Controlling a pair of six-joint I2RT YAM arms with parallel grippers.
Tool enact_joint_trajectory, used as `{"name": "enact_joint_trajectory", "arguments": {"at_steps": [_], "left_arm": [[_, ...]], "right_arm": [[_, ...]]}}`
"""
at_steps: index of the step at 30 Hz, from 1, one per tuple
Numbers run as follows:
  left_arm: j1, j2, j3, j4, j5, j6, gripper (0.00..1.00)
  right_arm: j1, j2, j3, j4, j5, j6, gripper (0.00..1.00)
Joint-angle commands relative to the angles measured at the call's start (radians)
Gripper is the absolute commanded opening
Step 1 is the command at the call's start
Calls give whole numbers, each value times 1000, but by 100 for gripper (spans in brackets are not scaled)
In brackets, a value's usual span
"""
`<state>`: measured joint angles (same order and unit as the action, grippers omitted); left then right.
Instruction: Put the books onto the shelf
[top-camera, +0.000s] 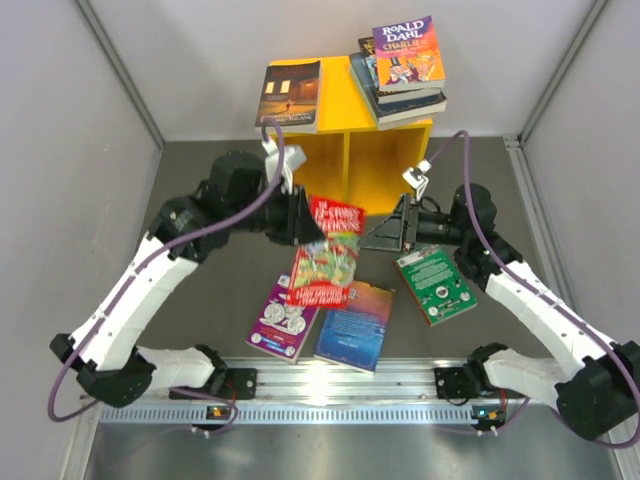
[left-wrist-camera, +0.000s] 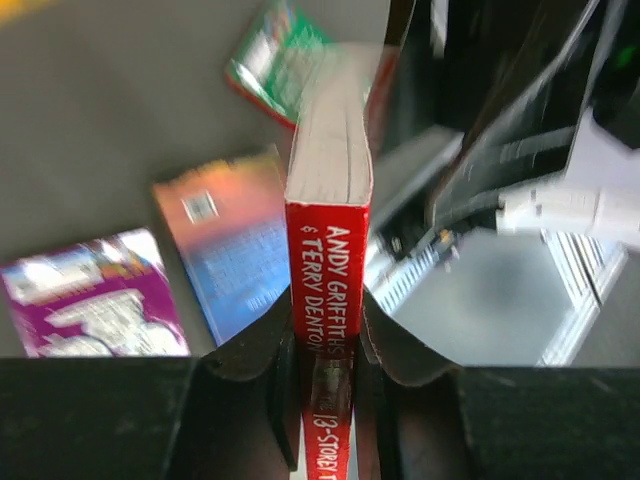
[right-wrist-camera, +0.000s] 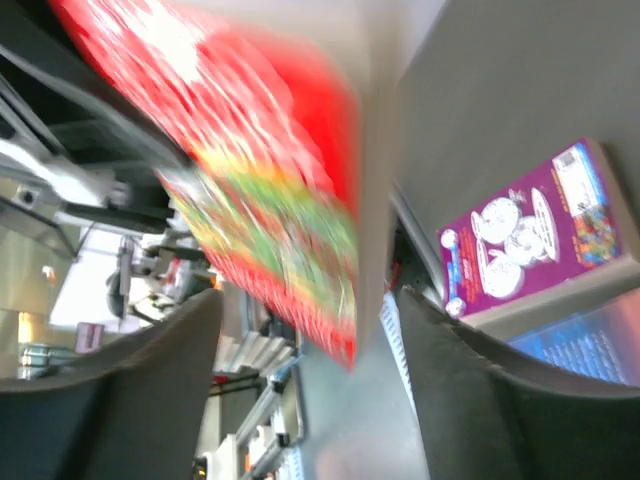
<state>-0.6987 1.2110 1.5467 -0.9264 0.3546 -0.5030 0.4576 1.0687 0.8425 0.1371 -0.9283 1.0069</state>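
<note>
I should move my left gripper up and outward, then lower the red book onto the dark brown book. That one lies lower than the stack beside it.
My left gripper is shut on the spine of a red book, which it holds off the table on edge. From above, that red book hangs in front of the yellow shelf, between my left gripper and my right gripper. My right gripper is open; the red book shows blurred between its fingers without touching them. A dark brown book and a stack topped by an orange Roald Dahl book lie on the shelf top.
Three books lie flat on the table: a purple one, a blue one and a green one. The metal base rail runs along the near edge. Grey walls enclose the table on the left, right and back.
</note>
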Motion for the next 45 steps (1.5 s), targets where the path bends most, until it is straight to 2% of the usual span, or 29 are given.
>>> {"name": "enact_joint_trajectory", "arguments": {"at_steps": [1, 2, 3, 6, 7, 8, 10, 11, 12, 14, 15, 18, 20, 23, 29, 35, 39, 41, 45], "left_arm": [[59, 89, 319, -75, -138, 125, 0], [100, 167, 390, -92, -109, 162, 0], [125, 209, 530, -110, -83, 178, 0], [272, 364, 758, -124, 72, 201, 0], [307, 393, 792, -108, 110, 193, 0], [377, 430, 815, -25, 156, 155, 0], [439, 455, 822, 96, 272, 94, 0], [499, 470, 810, 165, 315, 10, 0], [528, 479, 778, 333, 401, -40, 0], [597, 530, 770, 487, 476, -200, 0], [617, 553, 785, 623, 527, -251, 0], [672, 675, 886, 844, 586, -452, 0], [691, 784, 994, 915, 621, -573, 0], [740, 881, 1041, 1029, 665, -693, 0], [743, 927, 962, 1014, 759, -681, 0], [740, 964, 946, 957, 782, -652, 0], [739, 980, 951, 838, 729, -571, 0], [739, 981, 948, 769, 644, -496, 4], [728, 990, 944, 765, 564, -463, 5]], "right_arm": [[-20, -50, 85, -202, 20, -141, 73], [-23, -58, 95, -296, 31, -177, 77], [-34, -73, 110, -342, 49, -236, 80], [-63, -111, 109, -456, 57, -295, 82], [-71, -122, 104, -474, 56, -301, 82], [-77, -134, 98, -499, 55, -304, 82], [-86, -170, 78, -519, 55, -304, 82], [-88, -183, 70, -530, 57, -301, 82], [-88, -208, 50, -534, 59, -292, 82], [-88, -231, 18, -541, 66, -280, 82], [-88, -258, 9, -542, 72, -266, 82], [-95, -289, -5, -557, 89, -266, 82], [-128, -280, 36, -600, 83, -293, 82], [-151, -240, 90, -659, 86, -359, 82], [-183, -201, 98, -663, 89, -386, 82], [-183, -121, 104, -628, 86, -380, 81], [-185, -89, 115, -610, 92, -376, 80], [-185, -79, 121, -605, 94, -376, 80], [-185, -61, 129, -602, 100, -381, 80]]}}
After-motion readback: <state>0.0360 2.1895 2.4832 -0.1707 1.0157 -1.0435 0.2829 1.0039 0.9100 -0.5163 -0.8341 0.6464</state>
